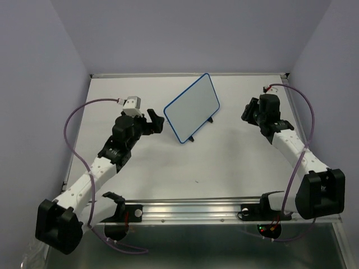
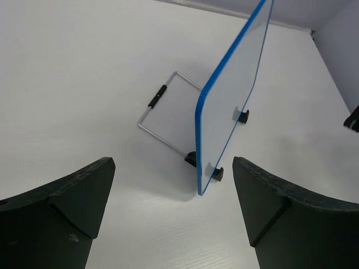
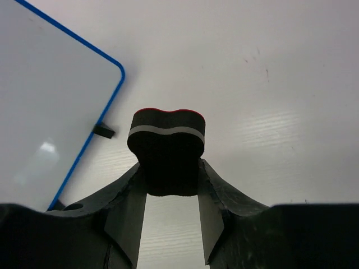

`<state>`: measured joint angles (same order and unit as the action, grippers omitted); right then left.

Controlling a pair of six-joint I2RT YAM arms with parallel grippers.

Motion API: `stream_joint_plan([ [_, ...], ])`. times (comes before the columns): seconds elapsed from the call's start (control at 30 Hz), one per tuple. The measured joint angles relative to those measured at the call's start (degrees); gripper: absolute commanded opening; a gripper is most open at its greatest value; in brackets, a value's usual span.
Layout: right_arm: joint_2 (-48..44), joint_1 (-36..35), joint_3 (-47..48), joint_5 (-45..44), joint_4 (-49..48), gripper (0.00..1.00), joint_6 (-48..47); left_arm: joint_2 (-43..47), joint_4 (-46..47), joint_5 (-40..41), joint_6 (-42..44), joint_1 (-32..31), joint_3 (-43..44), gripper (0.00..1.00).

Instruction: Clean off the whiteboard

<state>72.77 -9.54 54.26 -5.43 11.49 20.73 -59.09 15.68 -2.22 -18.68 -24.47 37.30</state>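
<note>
My right gripper needs to move down and back next, to the table beside the whiteboard (image 1: 192,106), and let go of the black eraser block, because the front of the whiteboard is blank.
The whiteboard (image 1: 192,106), white with a thin blue frame, stands tilted on two small black feet at the table's middle back; its face looks blank. My left gripper (image 1: 156,120) is open and empty just left of it. In the left wrist view the board (image 2: 233,106) shows edge-on between and beyond the fingers (image 2: 67,207), with a wire stand (image 2: 162,109) behind it. My right gripper (image 1: 249,112) is to the right of the board, apart from it. It is shut on a black eraser block (image 3: 167,145) with a white stripe. The board's corner (image 3: 50,95) shows at the left.
The white table (image 1: 224,162) is walled by purple panels at the back and sides. A metal rail (image 1: 190,212) runs along the near edge between the arm bases. Purple cables loop beside each arm.
</note>
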Motion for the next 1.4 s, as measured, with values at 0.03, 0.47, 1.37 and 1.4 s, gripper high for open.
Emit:
stream_joint_plan([
  [0.03,0.7,0.7,-0.7,-0.4,0.5,0.07,0.8,2.5,-2.0,2.5,-1.6,0.0,-0.2,0.99],
  [0.47,14.5,2.2,-7.5,-1.9,4.0,0.39,6.3,25.3,-29.6,32.2,-26.1,-0.2,-1.0,0.99],
  [1.37,-24.7,2.4,0.8,-21.9,10.7,1.0,6.9,19.9,-48.5,39.0,-29.4,-0.2,15.4,0.99],
  [1.4,-25.0,2.4,0.5,-22.2,10.8,1.0,6.8,20.5,-48.9,39.4,-29.4,-0.2,15.4,0.99],
])
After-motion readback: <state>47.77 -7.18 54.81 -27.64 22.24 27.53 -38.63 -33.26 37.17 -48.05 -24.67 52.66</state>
